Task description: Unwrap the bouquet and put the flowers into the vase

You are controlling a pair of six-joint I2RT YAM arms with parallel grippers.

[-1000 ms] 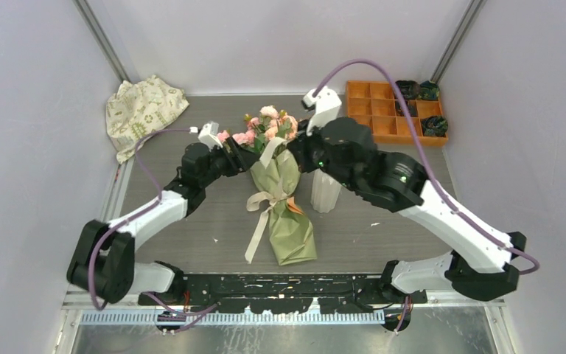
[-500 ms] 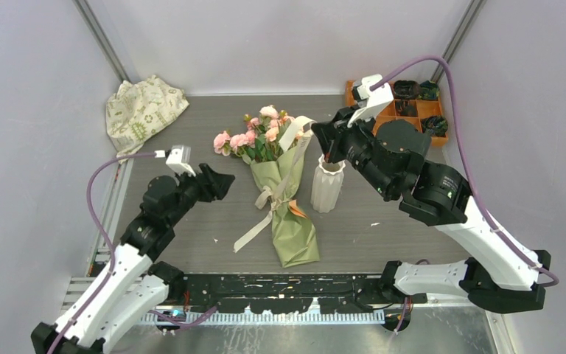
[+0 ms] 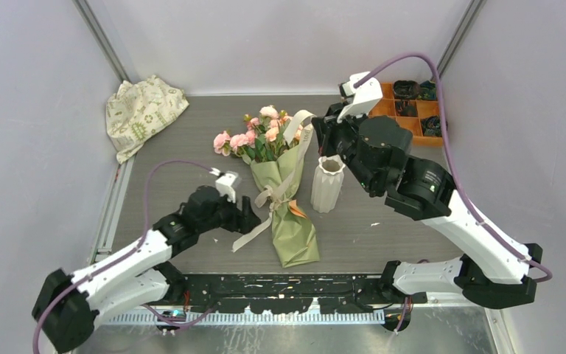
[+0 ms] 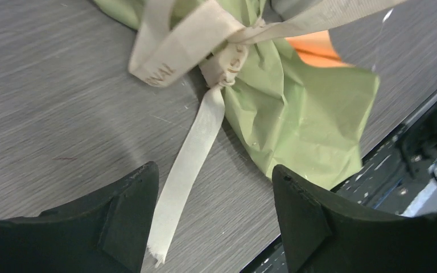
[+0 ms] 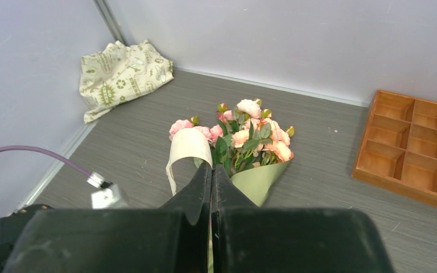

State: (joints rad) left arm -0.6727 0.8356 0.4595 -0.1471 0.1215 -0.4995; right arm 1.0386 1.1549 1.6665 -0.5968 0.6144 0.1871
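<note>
The robot's right gripper will pull the ribbon end over the pink flowers [image 3: 261, 133] [image 5: 250, 133] to the gripper's left in the top view and let it go, while the knot is still tied.
The bouquet [image 3: 289, 214] lies mid-table in an olive-green paper cone, its pink flowers [image 3: 261, 133] pointing to the back. Cream ribbon [image 4: 196, 145] is tied round the cone in a knot [image 4: 226, 60]. One loose tail runs along the table between the fingers of my open left gripper [image 4: 213, 170], close to the left finger. In the top view that left gripper [image 3: 253, 220] sits just left of the knot. My right gripper [image 5: 211, 168] is shut on the other ribbon end [image 5: 189, 149], held raised above the flowers [image 5: 250, 133]. The white vase [image 3: 328, 183] stands upright right of the bouquet, below the right gripper [image 3: 315, 129].
A cream patterned cloth [image 3: 141, 110] lies crumpled in the back left corner. An orange compartment tray [image 3: 413, 110] sits at the back right, partly behind the right arm. The table's near edge and black rail [image 4: 409, 153] lie just beyond the cone's tip.
My left arm has drawn back from the flower heads and come down beside the knot, its jaws opening wider. The right gripper has carried the ribbon end up and to the back right.
</note>
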